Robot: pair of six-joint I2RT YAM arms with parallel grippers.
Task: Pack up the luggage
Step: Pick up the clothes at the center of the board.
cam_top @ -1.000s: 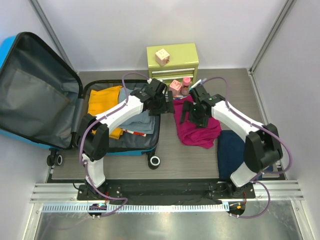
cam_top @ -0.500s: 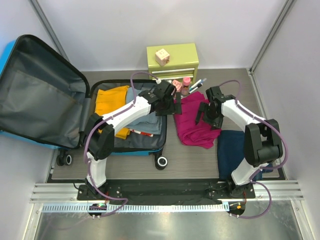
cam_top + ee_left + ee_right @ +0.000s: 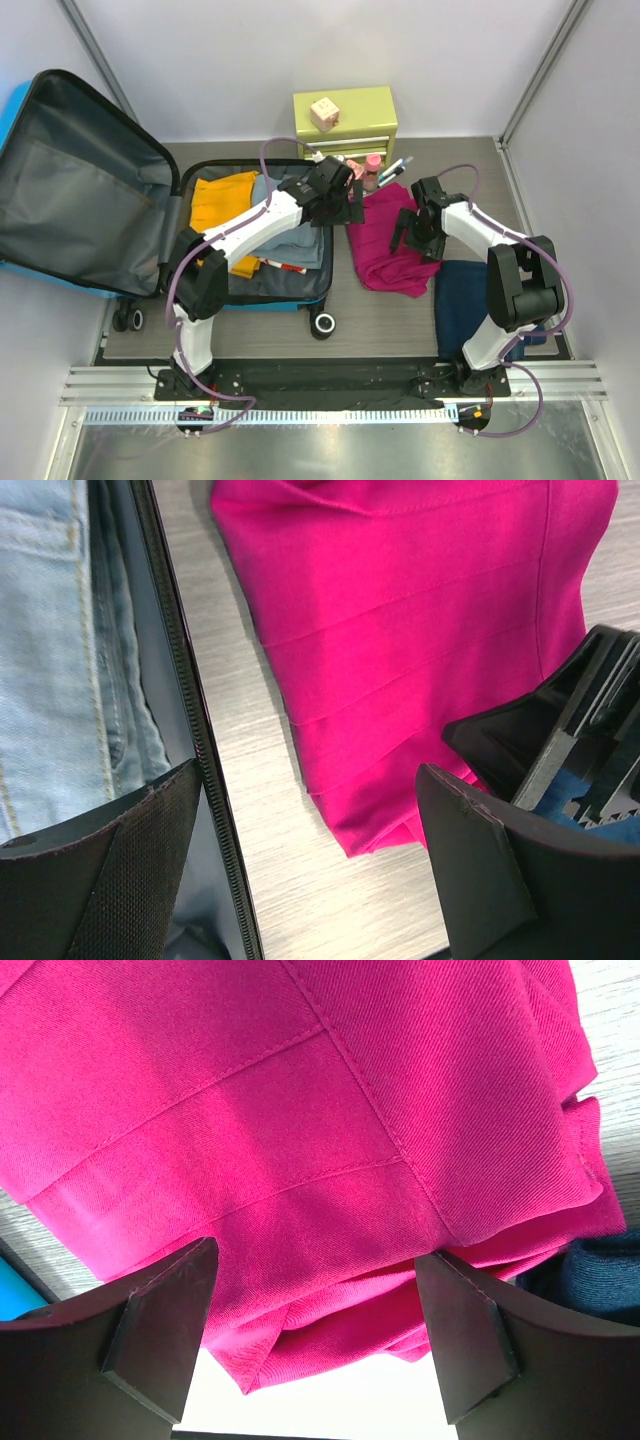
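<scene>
My left gripper will move down and to the right in the top view, onto the luggage-side edge of the magenta garment, because its fingers still have the rim of the luggage between them.
The luggage [image 3: 305, 290] lies open at the left, its grey-lined lid [image 3: 80, 200] tipped back. In its base lie a yellow garment [image 3: 215, 205] and light jeans [image 3: 295, 240]. A magenta garment [image 3: 385, 250] is spread on the table to its right. My left gripper [image 3: 345, 205] hangs open over the luggage's zipper rim [image 3: 190, 710] and the magenta garment's left edge [image 3: 400, 630], with the rim and a strip of bare table between its fingers. My right gripper [image 3: 415, 232] is open over the garment's right side [image 3: 300, 1110], one finger to each side of a folded edge.
A folded navy garment [image 3: 465, 300] lies right of the magenta one. A green drawer chest [image 3: 345, 120] with a wooden block [image 3: 323, 112] on top stands at the back. A pink bottle, a pink block [image 3: 365, 175] and pens [image 3: 395, 168] lie in front of it.
The luggage has slid a little to the right. My left gripper went a little to the right along with the luggage. My right gripper shifted right across the garment.
</scene>
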